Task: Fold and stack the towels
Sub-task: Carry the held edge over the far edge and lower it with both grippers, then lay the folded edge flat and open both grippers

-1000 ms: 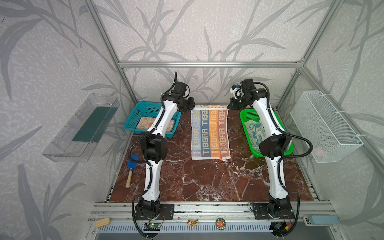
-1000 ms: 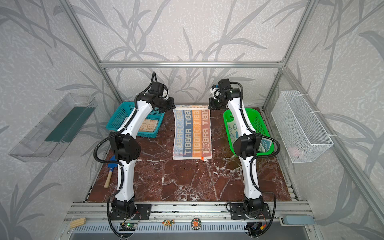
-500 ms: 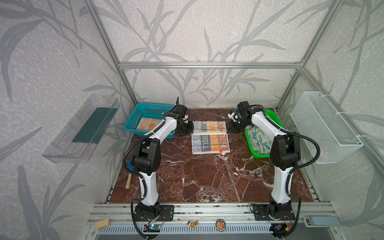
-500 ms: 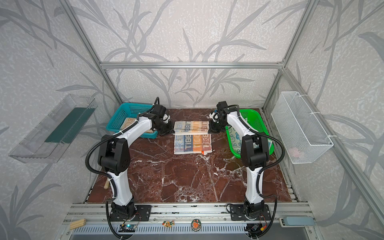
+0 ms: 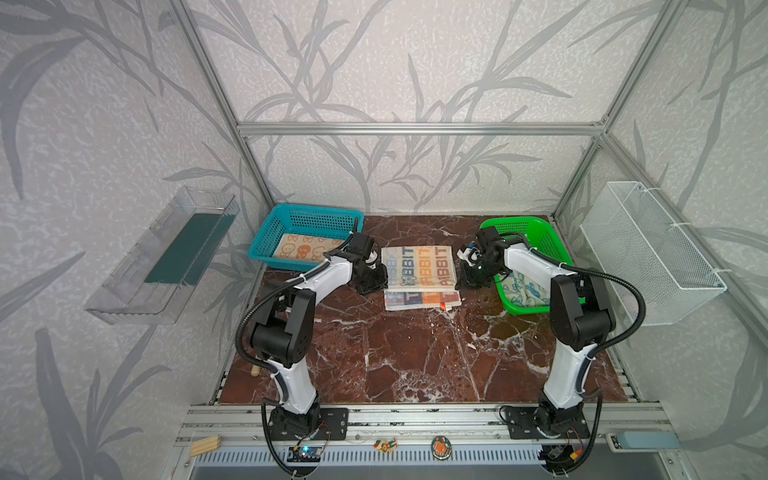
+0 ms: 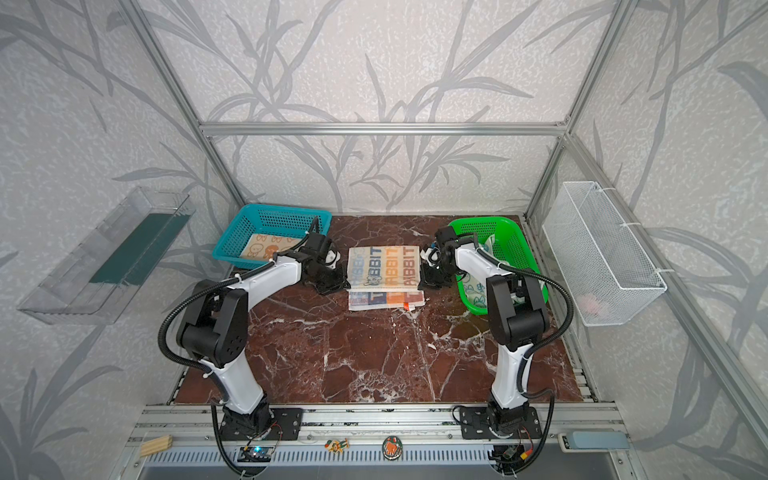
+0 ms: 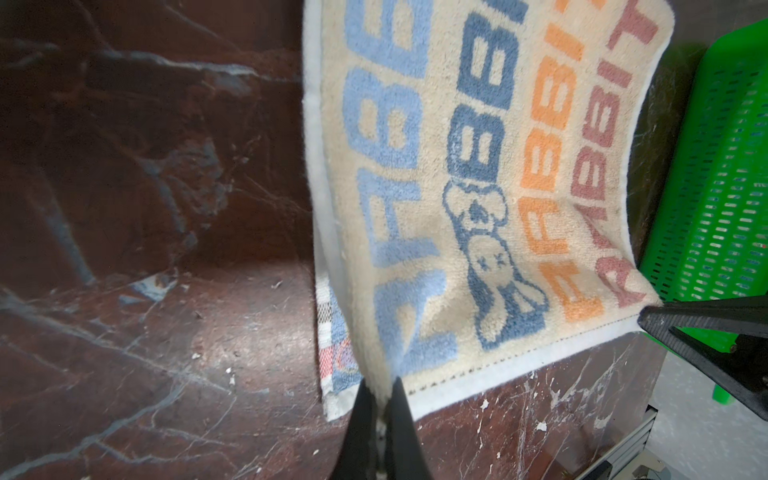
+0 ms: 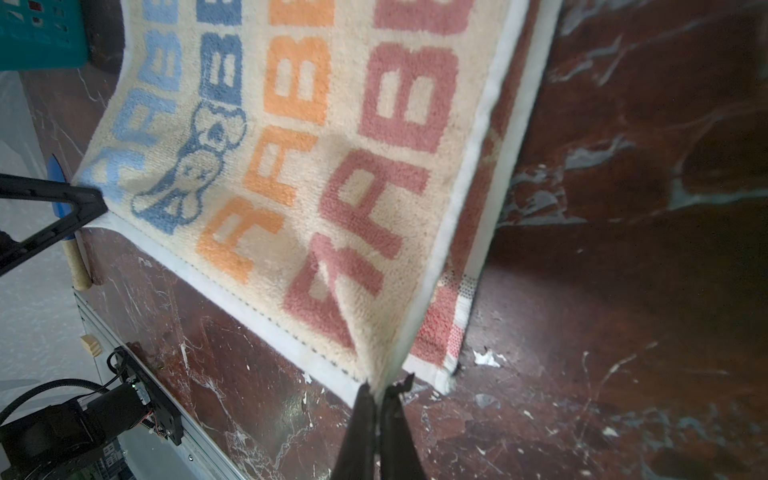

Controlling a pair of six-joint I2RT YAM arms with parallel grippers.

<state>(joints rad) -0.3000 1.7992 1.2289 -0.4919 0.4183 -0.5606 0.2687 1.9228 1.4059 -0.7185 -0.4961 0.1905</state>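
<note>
The left gripper needs to move back and down to the front part's near corner on the teal basket's side and let go, because the lower layer's front part is bare.
The striped RABBIT towel lies mid-table, its far half doubled over the near half, with a strip of the lower layer showing at the front. My left gripper is shut on the folded layer's left corner. My right gripper is shut on its right corner. Both corners are held just above the marble, so the towel sags between them. The orange-bunny towel lies in the teal basket. The blue-bunny towel lies crumpled in the green basket.
The teal basket stands at the back left and the green basket at the back right, each close to an arm. A white wire basket hangs on the right wall, a clear tray on the left. A wooden handle lies at the table's left edge.
Both grippers have come down and forward from the back with the towel's far edge. The towel, laid out long a second ago, is now doubled over itself.
</note>
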